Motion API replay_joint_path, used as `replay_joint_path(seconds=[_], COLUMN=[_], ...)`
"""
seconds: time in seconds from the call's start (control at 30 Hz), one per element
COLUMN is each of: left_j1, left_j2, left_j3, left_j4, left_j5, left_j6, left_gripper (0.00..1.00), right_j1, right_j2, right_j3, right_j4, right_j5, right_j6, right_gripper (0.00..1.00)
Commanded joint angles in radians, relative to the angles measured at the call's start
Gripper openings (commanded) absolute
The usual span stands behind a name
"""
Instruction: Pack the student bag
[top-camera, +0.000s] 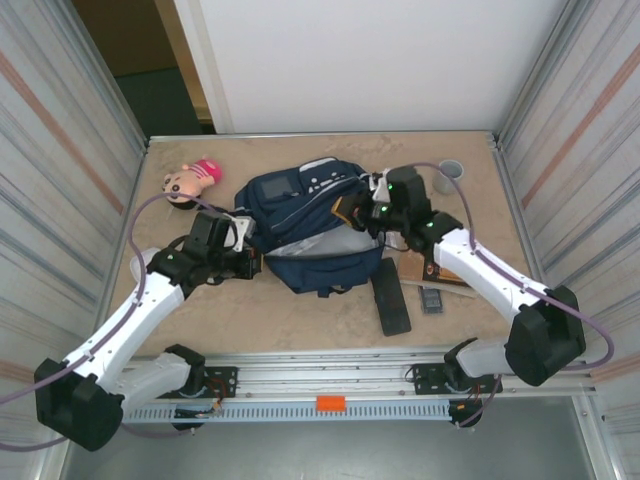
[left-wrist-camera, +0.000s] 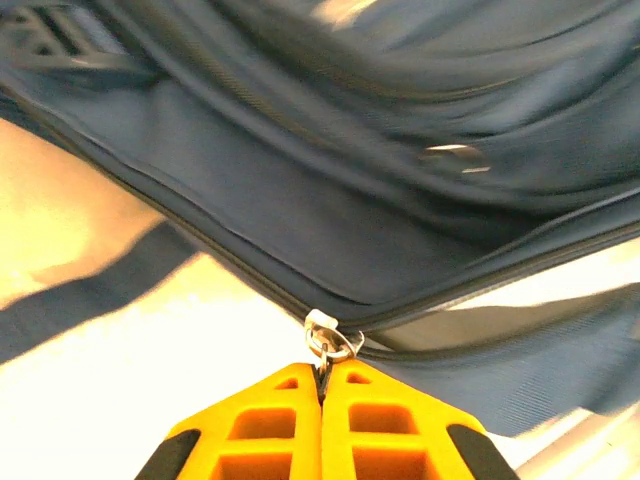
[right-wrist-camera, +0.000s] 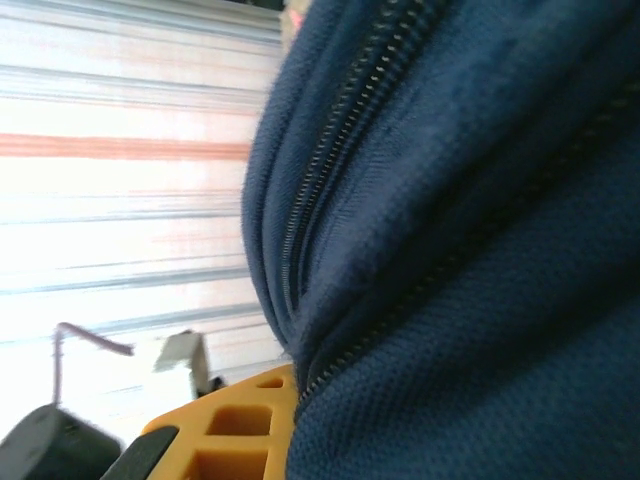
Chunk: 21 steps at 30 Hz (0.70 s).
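Note:
The bag's zip is only partly open, so my left gripper should move outward along the closed part of the zip (left-wrist-camera: 150, 203) and then let go of the metal zipper pull (left-wrist-camera: 331, 343).
The student bag (top-camera: 300, 225), navy blue with white patches near its top, lies in the middle of the table with its main zip partly open and grey lining showing. My left gripper (top-camera: 250, 252) is at the bag's left side. In the left wrist view its yellow fingers (left-wrist-camera: 290, 420) are shut on the metal zipper pull (left-wrist-camera: 331, 343) at the end of the zip. My right gripper (top-camera: 352, 212) is at the bag's right edge. One yellow finger (right-wrist-camera: 230, 425) shows there and navy bag fabric (right-wrist-camera: 470, 250) covers the other, with a fold pinched between them.
A pink doll (top-camera: 190, 180) lies at the back left. A grey cup (top-camera: 450, 172) stands at the back right. A long black case (top-camera: 391, 297), a small dark device (top-camera: 431, 300) and a brown book (top-camera: 445, 270) lie right of the bag, under the right arm.

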<state>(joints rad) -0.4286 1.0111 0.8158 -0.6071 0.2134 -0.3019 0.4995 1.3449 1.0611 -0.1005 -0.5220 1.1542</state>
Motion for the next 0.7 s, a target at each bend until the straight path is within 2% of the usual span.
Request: replay_joint_path(seconds=[0.0, 0.2, 0.37, 0.5, 0.53, 0.6, 0.67], left_j1=[0.038, 0.110, 0.204, 0.271, 0.281, 0.291, 0.292], left_j2=[-0.011, 0.091, 0.219, 0.278, 0.284, 0.269, 0.224], left_j3=[-0.052, -0.066, -0.037, -0.022, -0.012, 0.008, 0.029], left_j4=[0.018, 0.231, 0.361, 0.432, 0.433, 0.427, 0.398], left_j5=[-0.137, -0.175, -0.164, -0.115, -0.101, -0.033, 0.038], left_j6=[0.034, 0.039, 0.057, 0.072, 0.080, 0.115, 0.141], left_gripper=[0.00, 0.00, 0.00, 0.00, 0.05, 0.27, 0.41], right_j1=[-0.075, -0.092, -0.098, -0.097, -0.097, -0.095, -0.095], right_j2=[-0.045, 0.017, 0.071, 0.104, 0.113, 0.119, 0.121], right_j3=[0.108, 0.254, 0.378, 0.438, 0.444, 0.446, 0.435], right_j4=[-0.058, -0.078, -0.108, -0.115, -0.118, -0.119, -0.111], right_j5=[-0.210, -0.397, -0.482, -0.505, -0.500, -0.478, -0.447], right_j6=[-0.099, -0.112, -0.120, -0.117, -0.115, -0.116, -0.116], right_gripper=[0.00, 0.00, 0.00, 0.00, 0.00, 0.00, 0.00])
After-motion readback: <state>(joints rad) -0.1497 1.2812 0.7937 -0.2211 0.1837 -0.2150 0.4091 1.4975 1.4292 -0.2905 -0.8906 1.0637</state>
